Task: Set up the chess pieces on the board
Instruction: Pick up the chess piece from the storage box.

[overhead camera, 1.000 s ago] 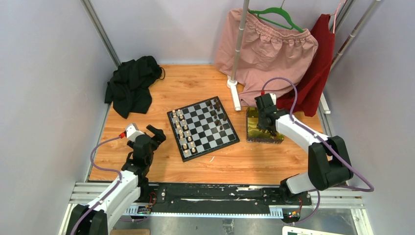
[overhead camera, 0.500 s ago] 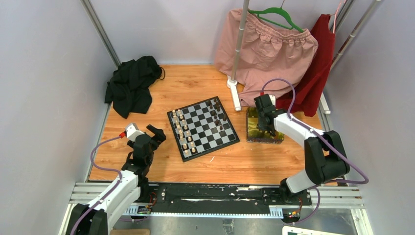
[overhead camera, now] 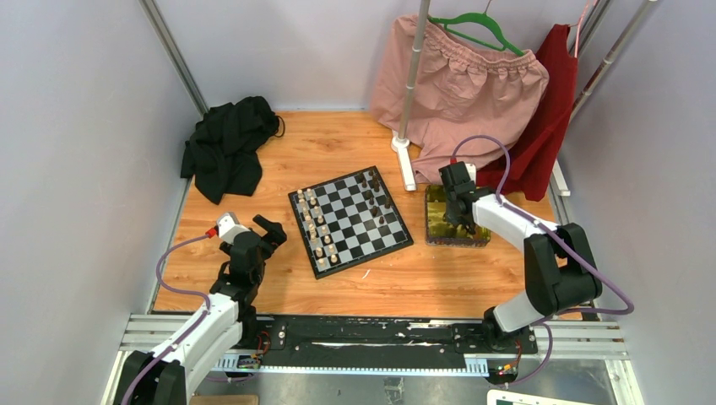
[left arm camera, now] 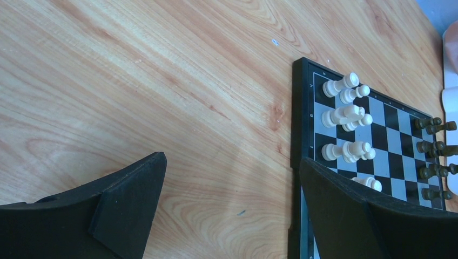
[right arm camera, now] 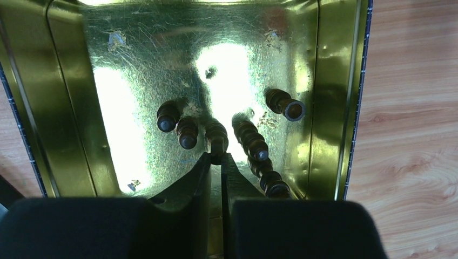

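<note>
My right gripper next rises, then goes left in the top view and down onto the dark row's bare edge square [overhead camera: 394, 227].
The board [overhead camera: 361, 240] lies mid-table, with cream chess pieces [overhead camera: 317, 228] along its left side and dark brown ones [overhead camera: 376, 198] along its right. In the left wrist view the board's border [left arm camera: 298, 97], the cream pieces [left arm camera: 345, 114] and the dark pieces [left arm camera: 435, 145] show. My left gripper [left arm camera: 231, 162] is open and empty over bare wood just left of the board [overhead camera: 262, 232]. My right gripper [right arm camera: 216, 157] reaches down into the yellow tin [right arm camera: 65, 108] and is shut on a dark brown piece [right arm camera: 216, 137]. Several more dark pieces [right arm camera: 259, 154] lie loose in the tin.
The tin [overhead camera: 456, 242] sits right of the board. A black cloth [overhead camera: 226, 148] lies at the back left. A rack pole [overhead camera: 408, 101] stands behind the board, with a pink garment [overhead camera: 469, 84] and a red one [overhead camera: 549, 118] hanging beside it.
My right arm has shifted slightly, with the gripper settling a little lower and further left in the tin. The left arm has not moved.
</note>
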### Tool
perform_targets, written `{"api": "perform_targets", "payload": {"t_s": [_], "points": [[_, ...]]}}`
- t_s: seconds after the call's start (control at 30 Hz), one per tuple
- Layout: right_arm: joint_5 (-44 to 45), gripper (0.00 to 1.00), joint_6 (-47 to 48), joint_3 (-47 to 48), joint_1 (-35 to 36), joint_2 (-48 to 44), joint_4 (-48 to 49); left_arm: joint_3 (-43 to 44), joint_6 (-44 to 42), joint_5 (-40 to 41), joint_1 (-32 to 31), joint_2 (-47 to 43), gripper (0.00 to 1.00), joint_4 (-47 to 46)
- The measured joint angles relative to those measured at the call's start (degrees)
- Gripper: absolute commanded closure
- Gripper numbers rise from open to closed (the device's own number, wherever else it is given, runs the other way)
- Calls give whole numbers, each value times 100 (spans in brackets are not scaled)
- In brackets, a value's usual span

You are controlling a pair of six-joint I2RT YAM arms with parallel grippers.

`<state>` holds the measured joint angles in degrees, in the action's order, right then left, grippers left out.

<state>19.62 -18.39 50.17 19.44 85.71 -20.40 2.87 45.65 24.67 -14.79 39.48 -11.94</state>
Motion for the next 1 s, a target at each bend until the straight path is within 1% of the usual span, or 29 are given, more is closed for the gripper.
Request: {"api": "perform_targets", "payload": {"t_s": [0.2,0.67,0.8,1.0], "points": [[0,100,2,0,-2,-90,-35,0,0,-4,0,0,0,0],[-7,100,79,109,48,-883,-286,0,0,-2,-2,-11,0,0],[-13,100,153,216,348,-1147,-450,0,0,-2,-2,-13,0,0],[-35,100,197,527,1191,-1298,-577,0,0,-2,0,-13,0,0]]}}
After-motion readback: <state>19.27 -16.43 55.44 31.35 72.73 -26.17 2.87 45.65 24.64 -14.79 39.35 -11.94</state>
